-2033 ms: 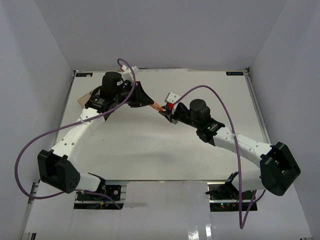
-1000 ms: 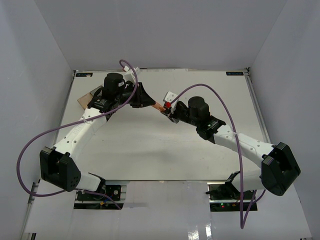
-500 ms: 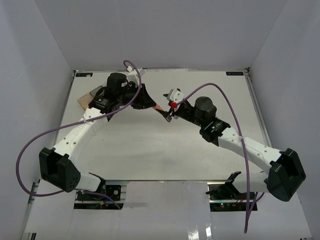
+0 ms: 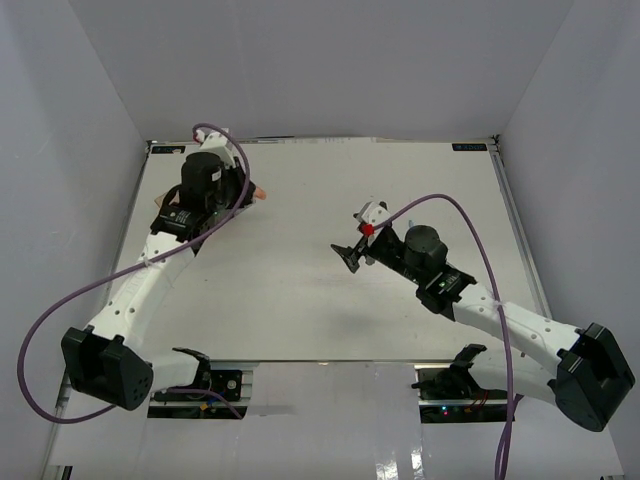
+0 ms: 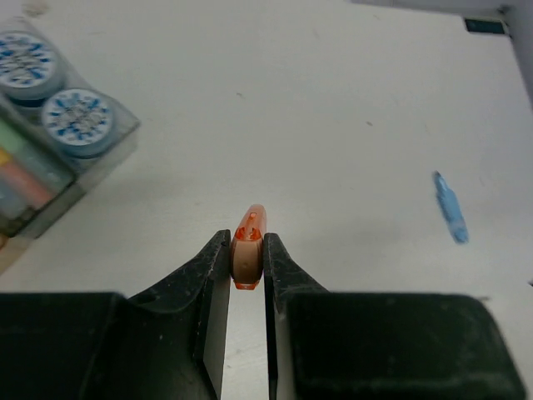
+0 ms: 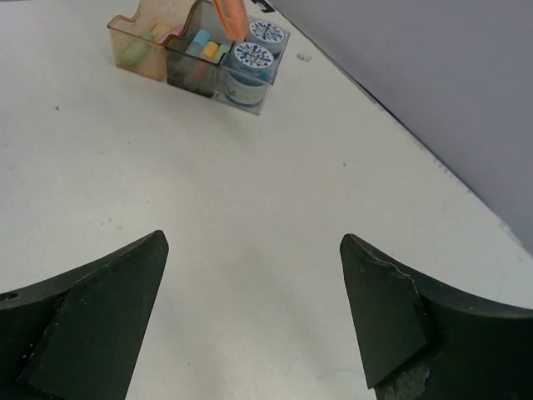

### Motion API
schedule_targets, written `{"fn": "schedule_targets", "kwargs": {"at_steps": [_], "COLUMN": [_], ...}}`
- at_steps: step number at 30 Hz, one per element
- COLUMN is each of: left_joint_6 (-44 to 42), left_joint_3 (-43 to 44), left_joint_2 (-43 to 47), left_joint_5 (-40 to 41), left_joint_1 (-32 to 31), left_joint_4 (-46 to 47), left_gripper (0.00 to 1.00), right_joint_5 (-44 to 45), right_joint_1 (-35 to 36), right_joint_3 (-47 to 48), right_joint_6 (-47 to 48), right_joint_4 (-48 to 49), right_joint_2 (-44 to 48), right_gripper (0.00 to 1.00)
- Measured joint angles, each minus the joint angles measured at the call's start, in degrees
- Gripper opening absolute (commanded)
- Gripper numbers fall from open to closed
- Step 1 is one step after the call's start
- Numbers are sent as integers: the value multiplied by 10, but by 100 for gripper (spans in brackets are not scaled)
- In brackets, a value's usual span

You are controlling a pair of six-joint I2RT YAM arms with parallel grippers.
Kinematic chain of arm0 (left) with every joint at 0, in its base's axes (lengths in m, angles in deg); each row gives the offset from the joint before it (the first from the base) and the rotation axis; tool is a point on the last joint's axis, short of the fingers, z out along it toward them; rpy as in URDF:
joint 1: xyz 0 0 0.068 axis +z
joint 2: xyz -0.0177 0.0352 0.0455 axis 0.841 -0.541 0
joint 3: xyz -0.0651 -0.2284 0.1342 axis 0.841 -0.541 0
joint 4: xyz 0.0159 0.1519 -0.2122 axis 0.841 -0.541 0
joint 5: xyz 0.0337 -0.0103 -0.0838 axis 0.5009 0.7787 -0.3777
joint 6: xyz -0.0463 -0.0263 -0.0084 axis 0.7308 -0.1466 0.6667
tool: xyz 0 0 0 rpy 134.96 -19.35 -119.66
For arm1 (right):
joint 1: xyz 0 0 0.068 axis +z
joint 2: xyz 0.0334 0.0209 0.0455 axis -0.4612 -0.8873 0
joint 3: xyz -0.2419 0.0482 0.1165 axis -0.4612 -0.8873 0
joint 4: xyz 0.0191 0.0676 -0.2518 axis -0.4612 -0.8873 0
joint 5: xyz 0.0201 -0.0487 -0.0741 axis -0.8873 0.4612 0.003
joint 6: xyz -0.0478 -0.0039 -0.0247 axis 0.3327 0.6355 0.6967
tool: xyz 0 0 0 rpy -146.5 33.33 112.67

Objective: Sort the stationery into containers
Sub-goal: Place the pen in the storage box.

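Note:
Next, my left gripper turns and lowers over the orange-tan bin, to the left in the top view, and releases the orange stick, since similar sticks lie there.
My left gripper (image 5: 247, 239) is shut on a short orange stick (image 5: 249, 246), which pokes out past its fingertips. In the top view the left gripper (image 4: 245, 196) and the orange stick (image 4: 259, 192) sit at the far left of the table. The containers (image 6: 198, 52) stand in a joined row: an orange-tan bin, a smoky grey bin with pastel sticks, and a clear bin (image 5: 100, 154) with two blue-and-white rolls (image 5: 79, 121). In the right wrist view the orange stick (image 6: 226, 17) hangs just above them. My right gripper (image 6: 254, 242) is open and empty over bare table; in the top view the right gripper (image 4: 352, 255) is mid-table.
A loose blue stick (image 5: 450, 218) lies on the white table to the right of my left gripper. The left arm covers the bins in the top view. White walls enclose the table on three sides.
Both grippers met on the orange stick at mid-table. The right gripper opened and drew back toward the near right. The left arm swung left with the stick, over the bins.

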Motion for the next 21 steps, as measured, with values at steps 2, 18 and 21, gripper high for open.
{"fn": "schedule_targets", "kwargs": {"at_steps": [2, 18, 21], "left_joint_6": [2, 92, 104], "left_joint_3": [-40, -218, -225], "left_joint_2": [23, 11, -25], "left_joint_5": [49, 186, 194], "left_joint_1": [33, 263, 280], "left_joint_4": [15, 220, 266], "left_gripper": [0, 0, 1], "right_joint_5": [17, 108, 120], "right_joint_1": [0, 0, 0], "right_joint_3": [-9, -87, -93], "right_joint_6": [-23, -150, -153], "right_joint_4": [-5, -22, -23], "right_joint_2": [6, 73, 91], "right_gripper": [90, 90, 90]}}
